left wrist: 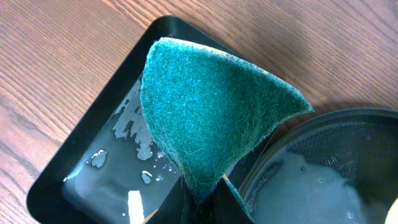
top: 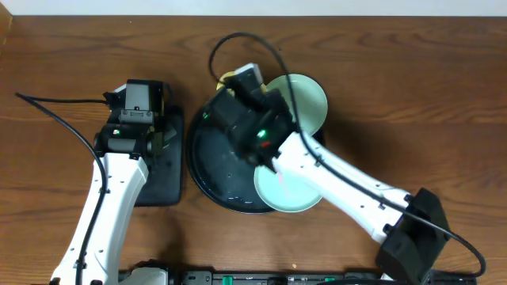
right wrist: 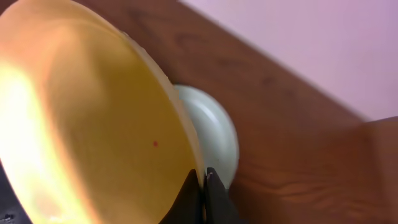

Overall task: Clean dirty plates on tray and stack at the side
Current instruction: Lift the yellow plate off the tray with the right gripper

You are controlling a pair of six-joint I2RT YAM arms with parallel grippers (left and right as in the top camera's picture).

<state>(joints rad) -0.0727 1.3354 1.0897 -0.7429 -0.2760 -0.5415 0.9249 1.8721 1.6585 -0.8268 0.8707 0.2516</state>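
The wood beside the mint plates is bare, so my right gripper will next swing to the right in the overhead view, then down, and release the yellow plate's rim there.
My right gripper (right wrist: 204, 180) is shut on the rim of the pale yellow plate (right wrist: 93, 124), which it holds tilted on edge. In the overhead view this gripper (top: 238, 83) is at the far edge of the round black tray (top: 207, 162), and only a sliver of the yellow plate (top: 226, 77) shows. One mint plate (top: 309, 101) lies at the tray's far right and also shows behind the yellow plate in the right wrist view (right wrist: 214, 134). The other mint plate (top: 289, 194) lies at the near right, partly under my right arm. My left gripper (left wrist: 208, 193) is shut on a green sponge (left wrist: 211, 106).
The sponge hangs over a small rectangular black tray (left wrist: 93, 180) with water drops in it, left of the round tray (left wrist: 323, 168). In the overhead view that small tray (top: 162, 178) sits under my left arm. Cables run across the brown wood table (top: 412, 95).
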